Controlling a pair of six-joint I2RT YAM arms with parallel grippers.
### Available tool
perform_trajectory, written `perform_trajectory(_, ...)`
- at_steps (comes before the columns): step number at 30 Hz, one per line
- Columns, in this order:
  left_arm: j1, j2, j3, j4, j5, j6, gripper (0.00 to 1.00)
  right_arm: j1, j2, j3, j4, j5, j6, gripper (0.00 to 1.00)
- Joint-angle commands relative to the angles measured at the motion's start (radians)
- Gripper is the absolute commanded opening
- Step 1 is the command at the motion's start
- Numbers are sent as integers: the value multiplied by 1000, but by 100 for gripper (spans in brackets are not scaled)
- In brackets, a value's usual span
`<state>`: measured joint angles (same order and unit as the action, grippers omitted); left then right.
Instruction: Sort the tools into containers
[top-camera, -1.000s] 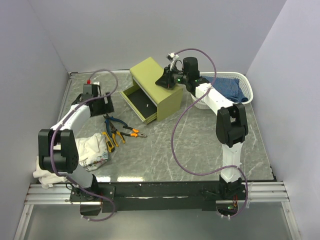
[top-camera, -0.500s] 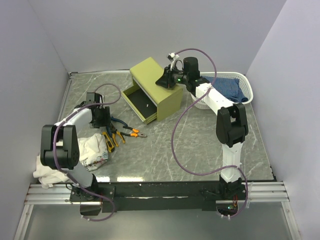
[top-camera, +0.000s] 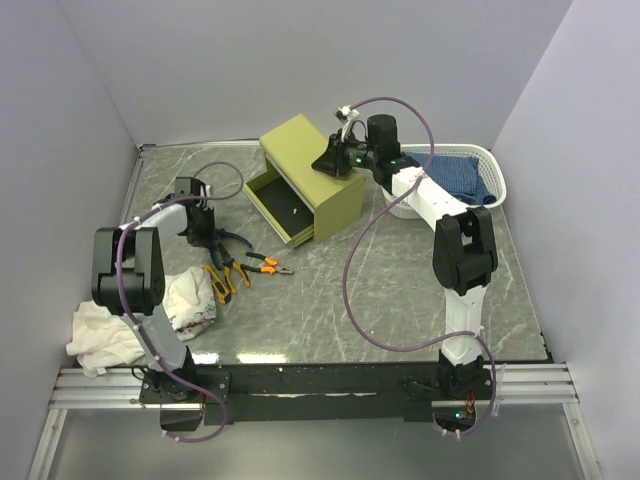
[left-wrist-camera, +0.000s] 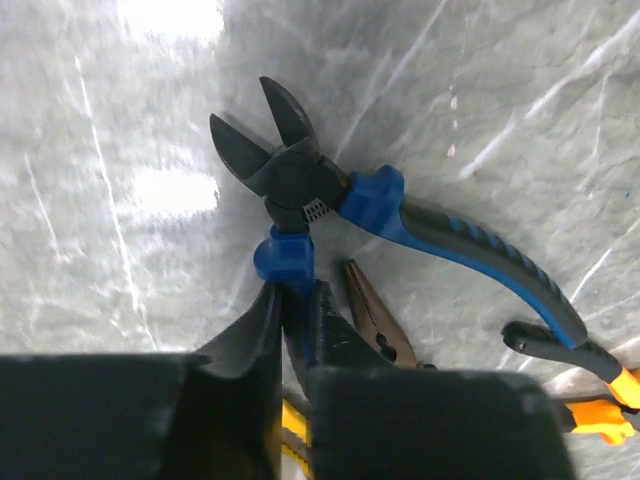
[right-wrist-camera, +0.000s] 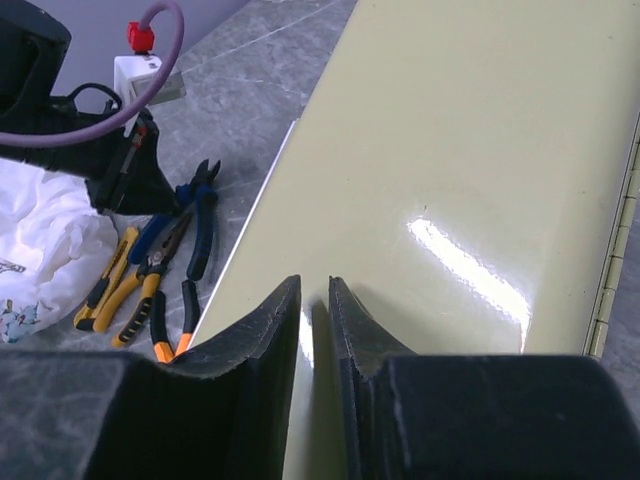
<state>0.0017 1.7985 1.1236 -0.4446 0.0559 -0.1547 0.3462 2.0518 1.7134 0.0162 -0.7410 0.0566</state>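
My left gripper lifts the blue-handled pliers next and shifts to the right in the top view. It releases them over the lower drawer (top-camera: 275, 208), since it stands open and empty.
Blue-handled pliers (left-wrist-camera: 400, 215) lie on the grey marble table (top-camera: 400, 290) with their cutter jaws spread. My left gripper (left-wrist-camera: 293, 292) is shut on one of their blue handles; the other handle runs off to the right. In the top view that gripper (top-camera: 205, 240) is down at the tool pile, left of the orange-handled pliers (top-camera: 265, 265) and a yellow-handled tool (top-camera: 215, 283). The olive cabinet (top-camera: 310, 170) has its lower drawer (top-camera: 275, 208) pulled out, dark inside. My right gripper (right-wrist-camera: 315, 285) rests on the cabinet top (right-wrist-camera: 470, 150), fingers nearly together, holding nothing.
A white cloth (top-camera: 190, 300) lies just in front of the tools, and reaches to the near left edge. A white basket (top-camera: 492, 160) holding a blue cloth (top-camera: 455, 175) stands at the back right. Grey walls close in three sides.
My left gripper came almost straight down to the tool pile and closed from wide open onto the blue handle. The right arm stayed on the cabinet top.
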Motion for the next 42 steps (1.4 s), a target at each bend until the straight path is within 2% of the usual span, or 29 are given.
perform_trajectory(1, 29, 10, 79, 20, 78, 3, 1, -23, 16, -43, -148, 92, -38, 26)
perform_trajectory(5, 64, -27, 163, -2, 131, -38, 1, -21, 15, -38, -160, 95, -46, 26)
perform_trajectory(7, 72, -44, 215, -5, 197, -42, 1, -23, 13, -41, -163, 97, -47, 26)
perform_trajectory(9, 69, -53, 258, -11, 329, -61, 1, -23, 10, -46, -163, 101, -47, 26)
perform_trajectory(10, 60, -54, 295, -2, 379, -66, 1, -23, 10, -49, -167, 101, -47, 26)
perform_trajectory(15, -55, 42, 473, -71, 413, -69, 1, -23, 7, -52, -165, 100, -47, 26)
perform_trajectory(22, -78, 97, 450, 56, 602, -178, 1, -23, -8, -54, -173, 115, -76, 26)
perform_trajectory(35, -114, 194, 415, 279, 777, -400, 2, -19, -22, -84, -176, 137, -93, 26)
perform_trajectory(36, -117, 200, 423, 280, 782, -402, 9, -19, -21, -83, -176, 140, -95, 26)
perform_trajectory(37, -117, 215, 426, 277, 788, -407, 22, -18, -21, -83, -177, 141, -98, 26)
perform_trajectory(38, -117, 223, 438, 267, 785, -411, 38, -15, -22, -83, -179, 144, -100, 26)
perform_trajectory(40, -117, 237, 446, 248, 789, -396, 86, -13, -21, -83, -185, 147, -106, 27)
perform_trajectory(41, -117, 239, 465, 212, 794, -361, 97, -13, -21, -83, -186, 147, -107, 26)
perform_trajectory(42, -117, 237, 472, 196, 805, -336, 96, -12, -22, -86, -183, 149, -109, 27)
